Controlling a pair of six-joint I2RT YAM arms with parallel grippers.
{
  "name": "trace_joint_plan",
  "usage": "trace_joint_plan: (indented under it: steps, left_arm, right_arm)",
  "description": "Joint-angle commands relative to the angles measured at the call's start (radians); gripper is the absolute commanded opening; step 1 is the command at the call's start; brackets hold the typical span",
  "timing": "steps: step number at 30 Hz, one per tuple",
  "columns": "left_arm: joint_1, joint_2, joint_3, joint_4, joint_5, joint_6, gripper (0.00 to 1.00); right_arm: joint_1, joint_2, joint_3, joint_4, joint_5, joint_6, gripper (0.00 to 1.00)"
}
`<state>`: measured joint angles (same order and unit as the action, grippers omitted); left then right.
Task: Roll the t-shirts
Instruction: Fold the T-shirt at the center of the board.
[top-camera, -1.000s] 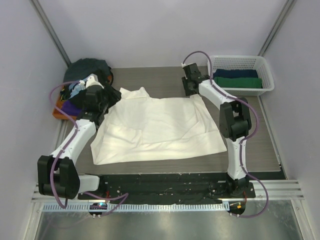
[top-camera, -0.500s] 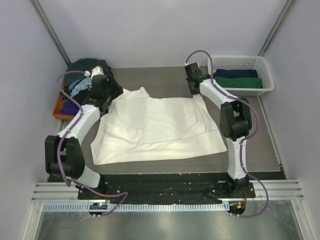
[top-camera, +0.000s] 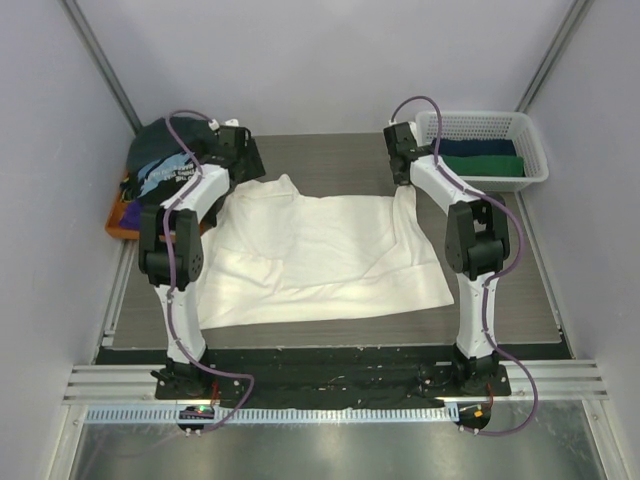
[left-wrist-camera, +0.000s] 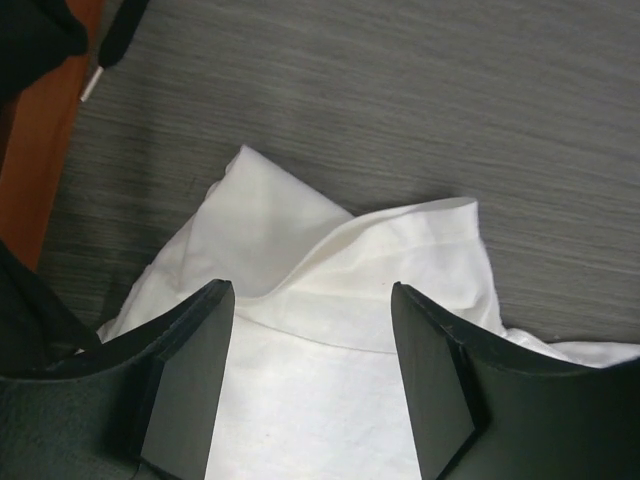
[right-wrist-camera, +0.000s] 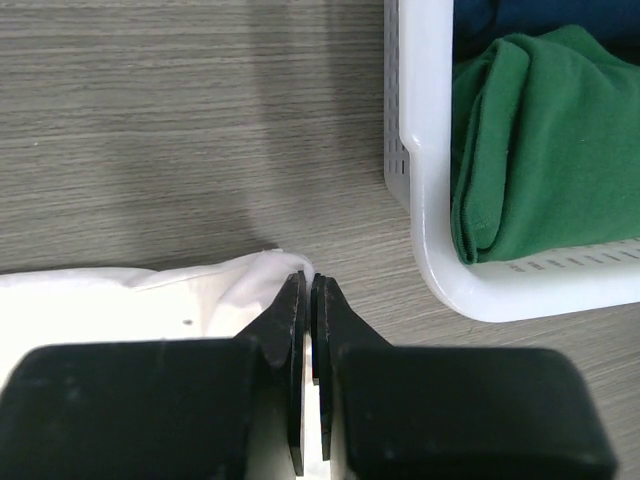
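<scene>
The left gripper moves down onto the folded white sleeve at the shirt's far corner by the pile next, since that fold lies below its open fingers.
A cream-white t-shirt (top-camera: 320, 250) lies spread flat on the grey table. My left gripper (top-camera: 252, 165) is open and hovers just above the shirt's far left corner; in the left wrist view the gripper (left-wrist-camera: 310, 295) straddles a folded white sleeve (left-wrist-camera: 300, 230) without touching it. My right gripper (top-camera: 404, 180) is shut on the shirt's far right corner; in the right wrist view the gripper (right-wrist-camera: 310, 282) pinches a peak of white cloth (right-wrist-camera: 130, 300). A pile at the far left holds a dark teal shirt (top-camera: 170, 135), a black one with pale-blue lettering (top-camera: 160, 178) and a purple one (top-camera: 135, 215).
A white lattice basket (top-camera: 480, 122) stands at the far right with a navy roll (top-camera: 470, 147) and a green roll (top-camera: 480, 165); the basket's rim (right-wrist-camera: 425, 200) is close to my right gripper. An orange item (top-camera: 118, 228) lies under the pile.
My left arm has swung down and away from me, carrying its gripper to the shirt's far left corner. My right gripper has shifted back and right, lifting the far right corner slightly.
</scene>
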<state>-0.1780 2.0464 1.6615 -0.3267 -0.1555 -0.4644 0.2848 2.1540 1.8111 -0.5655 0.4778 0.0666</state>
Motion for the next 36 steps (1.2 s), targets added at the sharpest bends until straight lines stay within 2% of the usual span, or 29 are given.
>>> trace_joint_plan:
  steps: [1, 18, 21, 22, 24, 25, 27, 28, 29, 36]
  left_arm:
    - [-0.006, 0.029, 0.055, -0.064, -0.019, 0.105, 0.7]
    - [-0.006, 0.202, 0.21, -0.195, -0.049, 0.279, 0.66]
    - [-0.006, 0.238, 0.251, -0.233, -0.03, 0.282, 0.58]
    - [-0.008, 0.245, 0.273, -0.245, -0.024, 0.282, 0.5]
    - [-0.006, 0.273, 0.297, -0.277, -0.015, 0.279, 0.41]
    - [-0.008, 0.276, 0.306, -0.282, -0.015, 0.28, 0.28]
    - [-0.006, 0.271, 0.313, -0.282, -0.039, 0.276, 0.16]
    - [-0.008, 0.267, 0.311, -0.279, -0.07, 0.274, 0.04]
    - [-0.008, 0.262, 0.31, -0.278, -0.084, 0.276, 0.0]
    - [-0.028, 0.17, 0.258, -0.238, -0.187, 0.299, 0.0]
  right_arm:
    - [-0.009, -0.065, 0.004, 0.033, -0.016, 0.029, 0.01]
    - [-0.035, -0.072, -0.016, 0.047, -0.076, 0.055, 0.01]
    - [-0.036, -0.074, -0.016, 0.047, -0.074, 0.059, 0.01]
    - [-0.041, -0.075, -0.018, 0.049, -0.074, 0.062, 0.01]
    - [-0.042, -0.075, -0.019, 0.047, -0.077, 0.065, 0.01]
    - [-0.042, -0.077, -0.021, 0.047, -0.076, 0.065, 0.01]
    - [-0.045, -0.077, -0.022, 0.049, -0.076, 0.07, 0.01]
    - [-0.045, -0.075, -0.022, 0.049, -0.079, 0.068, 0.01]
    - [-0.047, -0.074, -0.022, 0.049, -0.08, 0.073, 0.01]
    - [-0.062, -0.052, -0.007, 0.044, -0.085, 0.091, 0.01]
